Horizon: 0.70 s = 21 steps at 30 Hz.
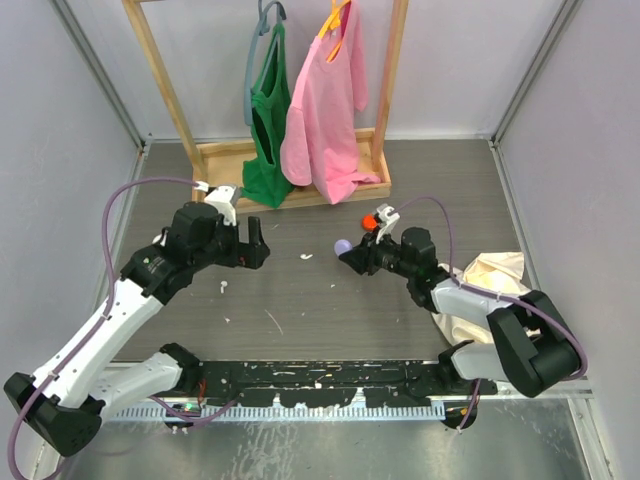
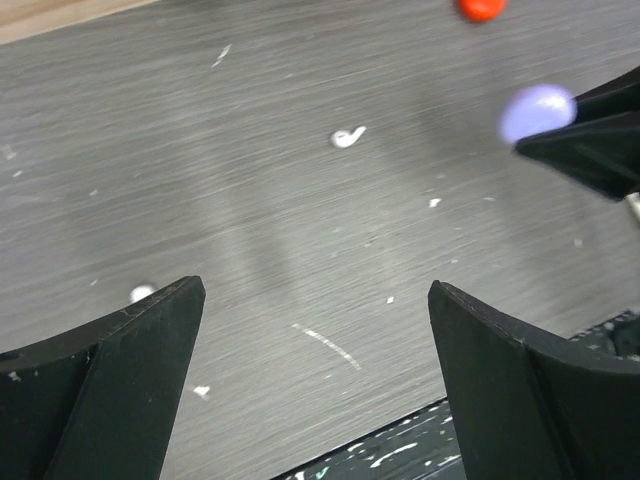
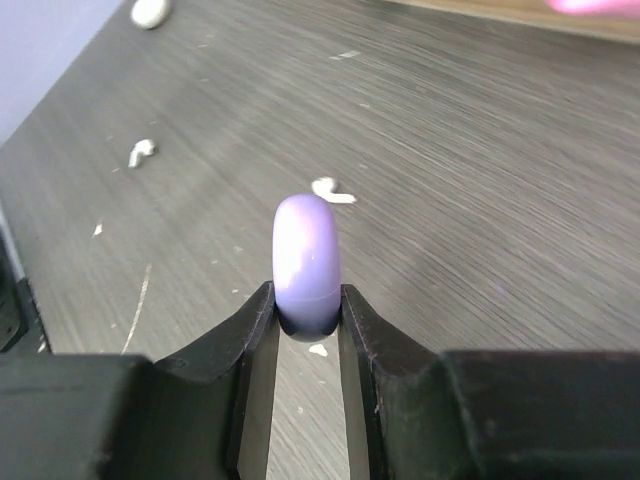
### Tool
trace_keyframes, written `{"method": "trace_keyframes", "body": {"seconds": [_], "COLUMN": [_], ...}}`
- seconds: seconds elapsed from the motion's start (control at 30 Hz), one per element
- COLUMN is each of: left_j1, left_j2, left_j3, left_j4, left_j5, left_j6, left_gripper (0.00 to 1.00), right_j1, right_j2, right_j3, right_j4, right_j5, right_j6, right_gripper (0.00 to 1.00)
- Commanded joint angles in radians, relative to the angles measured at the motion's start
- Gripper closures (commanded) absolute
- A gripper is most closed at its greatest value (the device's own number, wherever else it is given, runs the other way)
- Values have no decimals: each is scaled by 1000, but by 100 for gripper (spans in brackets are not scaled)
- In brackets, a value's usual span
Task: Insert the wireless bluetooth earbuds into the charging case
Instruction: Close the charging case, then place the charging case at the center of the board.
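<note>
The lavender charging case (image 1: 342, 246) goes to the right in the top view next with my right gripper, and then down beside the red object.
My right gripper (image 3: 306, 296) is shut on the lavender charging case (image 3: 306, 260), holding it edge-up above the table; the case (image 1: 342, 246) is closed. One small pale earbud (image 1: 306, 257) lies on the grey table just left of the case, also visible as earbud (image 2: 347, 137) and earbud (image 3: 333, 190). The second earbud (image 1: 223, 287) lies further left, near my left arm, seen too as earbud (image 2: 142, 293) and earbud (image 3: 141, 152). My left gripper (image 1: 258, 240) hangs over the table between the two, its jaws (image 2: 315, 290) wide open with nothing in them.
A small red object (image 1: 368, 219) sits behind the right gripper. A wooden rack (image 1: 300, 155) with a green and a pink garment stands at the back. A cream cloth (image 1: 490, 275) lies at the right. A black paint-flecked strip (image 1: 320, 385) runs along the near edge.
</note>
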Motion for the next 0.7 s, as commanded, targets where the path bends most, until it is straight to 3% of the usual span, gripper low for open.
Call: {"method": "trace_keyframes", "body": {"seconds": [0.0, 0.4, 0.67], "left_j1": [25, 67, 80], "left_j2": [-28, -99, -113], "left_j3": [37, -55, -91], "left_j4": [-106, -95, -96], "left_j5": [-145, -291, -361], "left_j6": [60, 103, 104], "left_gripper": [2, 2, 2], "right_j1": [-71, -345, -417], "right_j2": [21, 226, 370], "right_j3": [63, 207, 353], "right_j4": [-114, -307, -412], "right_j5": [98, 81, 65], "right_j6": [95, 207, 167], "right_gripper": [99, 96, 89]}}
